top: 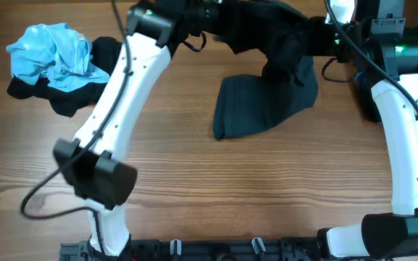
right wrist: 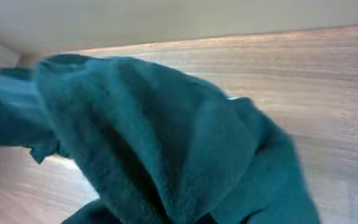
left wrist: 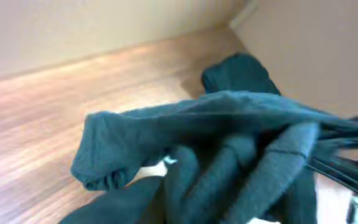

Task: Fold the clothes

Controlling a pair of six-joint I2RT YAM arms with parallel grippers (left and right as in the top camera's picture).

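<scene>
The bunched garment goes up and left in the overhead view in my left gripper next, then down onto wood by the wall (left wrist: 73,84), where the gripper releases.
A dark teal garment (top: 260,109) hangs stretched between my two grippers at the far side of the table, and its lower part lies on the wood. My left gripper (top: 210,20) holds its left end and my right gripper (top: 318,38) holds its right end. Both are buried in the cloth. The garment covers part of the left wrist view (left wrist: 229,143) and the right wrist view (right wrist: 166,137), bunched in folds over the fingers, so the fingertips are hidden.
A pile with a light blue garment (top: 53,47) on top of a black garment (top: 67,98) lies at the far left. The left arm's white link (top: 122,94) crosses the table beside the pile. A wall runs behind the table's far edge (left wrist: 104,25).
</scene>
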